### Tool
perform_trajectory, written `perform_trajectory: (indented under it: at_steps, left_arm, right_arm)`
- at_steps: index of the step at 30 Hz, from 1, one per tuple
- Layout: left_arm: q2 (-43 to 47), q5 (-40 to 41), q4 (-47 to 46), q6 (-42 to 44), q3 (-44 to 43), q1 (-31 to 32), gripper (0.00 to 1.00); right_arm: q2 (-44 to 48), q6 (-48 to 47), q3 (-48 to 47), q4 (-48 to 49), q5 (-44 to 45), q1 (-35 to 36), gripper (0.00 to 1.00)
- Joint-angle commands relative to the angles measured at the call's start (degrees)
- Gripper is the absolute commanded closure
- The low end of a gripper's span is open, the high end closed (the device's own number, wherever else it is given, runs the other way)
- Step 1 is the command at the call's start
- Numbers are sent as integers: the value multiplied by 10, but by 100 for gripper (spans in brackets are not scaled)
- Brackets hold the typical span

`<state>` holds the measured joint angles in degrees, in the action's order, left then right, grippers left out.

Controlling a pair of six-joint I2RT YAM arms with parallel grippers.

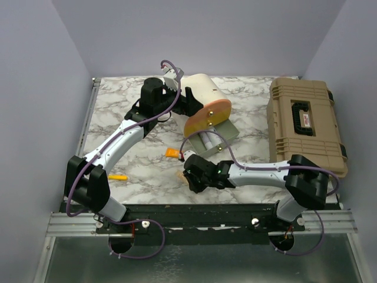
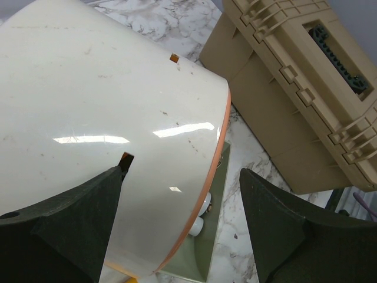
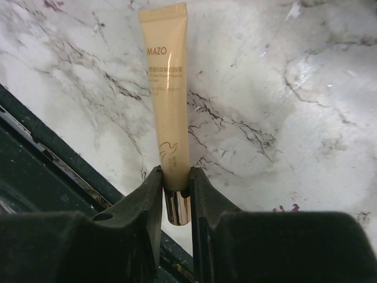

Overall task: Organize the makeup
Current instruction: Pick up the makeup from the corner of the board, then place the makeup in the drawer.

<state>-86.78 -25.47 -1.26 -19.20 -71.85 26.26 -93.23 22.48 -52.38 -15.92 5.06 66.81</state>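
I should lift the gold tube outward with my right gripper over the tray's near side and release it on the tray's bare bottom beside the whitish tubes.
My right gripper (image 3: 175, 171) is shut on a gold tube (image 3: 168, 100), pinching it just above its shiny cap, close over the marble table near the front edge. In the top view that gripper (image 1: 194, 180) sits at centre front with the tube's end (image 1: 184, 177) poking out to its left. My left gripper (image 2: 182, 172) stands open at the body of the cream-and-orange drawer cabinet (image 2: 106, 106); the left finger touches the cabinet, the right finger is apart from it. Whitish tubes (image 2: 203, 206) lie in the grey-green tray (image 2: 219, 236) of the cabinet. An orange tube (image 1: 172, 153) and a yellow pen (image 1: 118, 177) lie on the table.
A big tan toolbox (image 1: 306, 124) stands shut at the right side, close beside the tray and cabinet (image 1: 203, 103). The black front rail (image 3: 53, 153) runs just in front of the held tube. Lilac walls enclose the marble table (image 1: 253, 153).
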Motion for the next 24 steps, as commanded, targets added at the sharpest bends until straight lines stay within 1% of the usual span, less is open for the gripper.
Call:
perform_trajectory:
  at_steps: [1, 10, 13, 16, 18, 21, 24]
  left_arm:
    - [2, 8, 33, 2, 14, 2, 17]
    - [3, 6, 32, 2, 19, 2, 17]
    - [6, 6, 33, 5, 20, 2, 17]
    - [6, 5, 32, 5, 17, 2, 17]
    - [5, 3, 33, 5, 15, 2, 17]
    - [6, 6, 33, 10, 14, 2, 17]
    - [6, 4, 32, 7, 13, 2, 17]
  right_arm:
    - [49, 5, 11, 21, 54, 5, 100]
    - [130, 15, 37, 47, 87, 5, 100]
    - [153, 5, 28, 27, 129, 4, 100]
    - [168, -11, 0, -17, 194, 5, 100]
    - [186, -16, -4, -23, 232, 5, 100]
    - [221, -24, 7, -10, 240, 4, 100]
    - [250, 2, 24, -9, 249, -1, 100]
